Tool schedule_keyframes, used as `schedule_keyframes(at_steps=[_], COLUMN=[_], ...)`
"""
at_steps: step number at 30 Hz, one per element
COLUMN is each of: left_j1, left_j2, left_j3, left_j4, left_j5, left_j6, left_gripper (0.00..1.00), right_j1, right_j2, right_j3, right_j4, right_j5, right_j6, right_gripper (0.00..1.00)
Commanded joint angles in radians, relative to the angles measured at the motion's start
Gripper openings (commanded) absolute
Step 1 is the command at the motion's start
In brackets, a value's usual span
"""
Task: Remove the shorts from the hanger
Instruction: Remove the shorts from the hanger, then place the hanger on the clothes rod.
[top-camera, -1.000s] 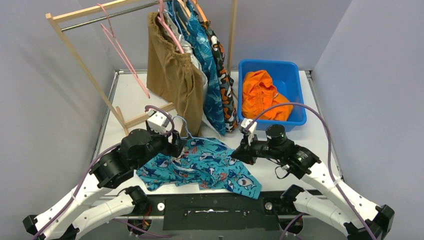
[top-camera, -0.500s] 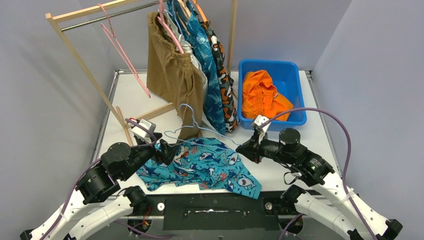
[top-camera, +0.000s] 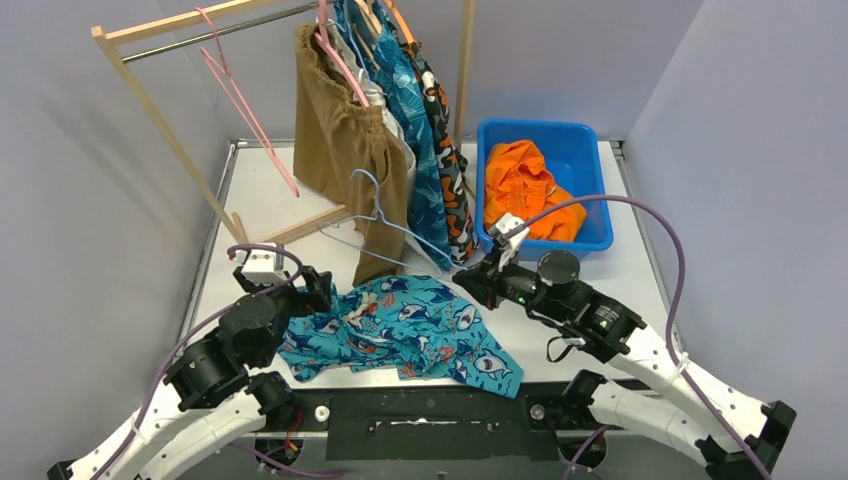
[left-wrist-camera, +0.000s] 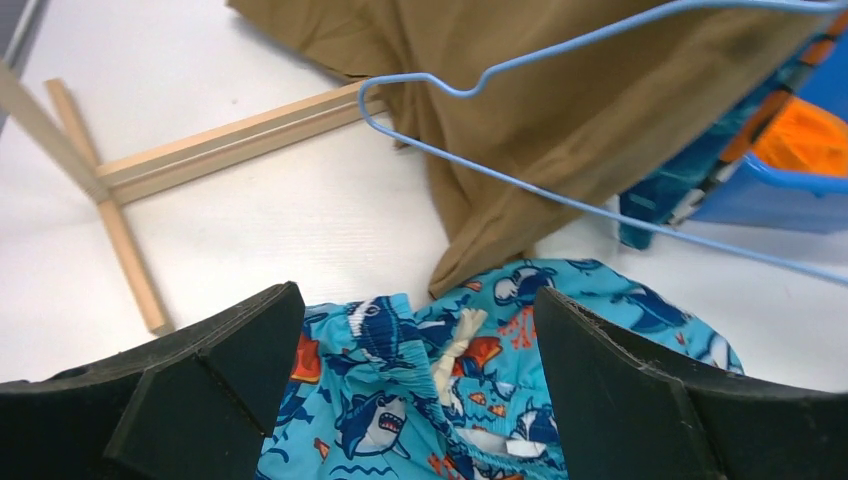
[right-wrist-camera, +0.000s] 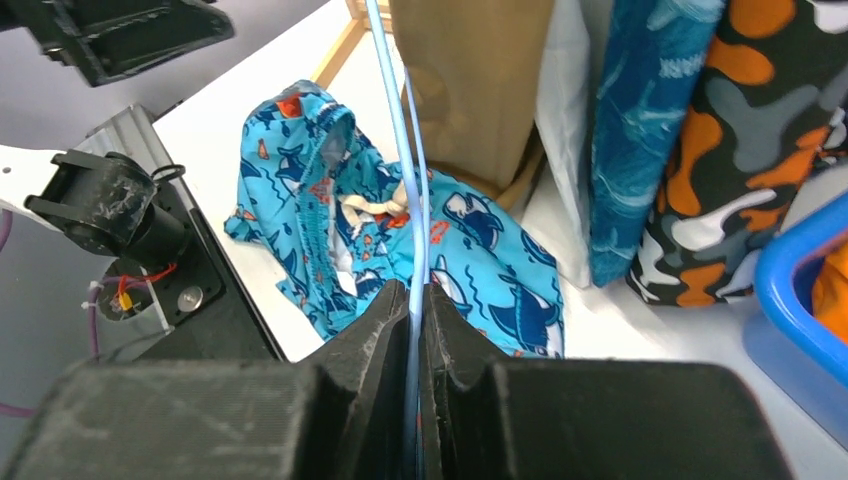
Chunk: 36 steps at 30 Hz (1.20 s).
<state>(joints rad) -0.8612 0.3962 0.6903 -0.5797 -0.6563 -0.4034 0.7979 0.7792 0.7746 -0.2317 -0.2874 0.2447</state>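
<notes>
The hanger gets released on the bare bar (top-camera: 250, 24) next as my right gripper rises outward. That is because the bar is above the gripper and to its left in the top view.
The teal shark-print shorts (top-camera: 400, 330) lie crumpled on the table near the front edge, off the hanger. My right gripper (top-camera: 470, 283) is shut on the blue wire hanger (top-camera: 385, 215) and holds it above the table in front of the brown shorts (top-camera: 345, 150). In the right wrist view the hanger wire (right-wrist-camera: 395, 120) runs between the closed jaws of the right gripper (right-wrist-camera: 415, 295), over the shark shorts (right-wrist-camera: 300, 200). My left gripper (top-camera: 315, 290) is open and empty over the shorts' left end; the left wrist view shows it (left-wrist-camera: 415, 300) wide over the waistband (left-wrist-camera: 480, 400).
Brown, white (top-camera: 397, 150), blue patterned (top-camera: 420, 130) and camouflage shorts (top-camera: 452, 180) hang on the wooden rack (top-camera: 160, 120). One pink hanger (top-camera: 240, 90) hangs empty. Orange shorts (top-camera: 525, 190) lie in the blue bin (top-camera: 600, 200) at the back right. The rack's foot (left-wrist-camera: 230, 140) lies on the table.
My right gripper has lifted the blue hanger up and back, clear of the shark shorts. My left gripper has drawn back to the left. The shorts stay on the table.
</notes>
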Motion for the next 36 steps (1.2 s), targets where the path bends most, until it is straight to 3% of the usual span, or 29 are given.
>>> schedule_keyframes(at_steps=[1, 10, 16, 19, 23, 29, 32, 36], left_j1=[0.000, 0.001, 0.042, 0.120, 0.303, 0.527, 0.537, 0.539], left_j2=[0.025, 0.038, 0.111, 0.164, 0.230, 0.208, 0.165, 0.085], left_j3=[0.000, -0.133, -0.143, -0.134, -0.112, -0.124, -0.128, -0.126], left_j4=[0.013, 0.169, 0.184, 0.184, 0.175, 0.224, 0.236, 0.221], left_j5=[-0.186, -0.131, -0.004, 0.060, 0.167, 0.313, 0.256, 0.043], left_j6=[-0.108, -0.085, -0.090, -0.098, -0.113, -0.090, -0.081, -0.082], left_gripper=[0.86, 0.86, 0.86, 0.87, 0.87, 0.88, 0.88, 0.88], right_j1=[0.151, 0.368, 0.395, 0.416, 0.434, 0.436, 0.434, 0.423], right_j2=[0.046, 0.260, 0.381, 0.436, 0.503, 0.611, 0.652, 0.704], right_j3=[0.087, 0.171, 0.212, 0.247, 0.304, 0.483, 0.532, 0.614], right_j4=[0.144, 0.329, 0.487, 0.534, 0.574, 0.484, 0.486, 0.469], right_j5=[0.255, 0.697, 0.746, 0.807, 0.843, 0.859, 0.874, 0.849], right_j6=[-0.022, -0.090, -0.091, -0.089, -0.117, -0.127, -0.129, -0.118], right_gripper=[0.00, 0.00, 0.00, 0.00, 0.00, 0.00, 0.00, 0.00])
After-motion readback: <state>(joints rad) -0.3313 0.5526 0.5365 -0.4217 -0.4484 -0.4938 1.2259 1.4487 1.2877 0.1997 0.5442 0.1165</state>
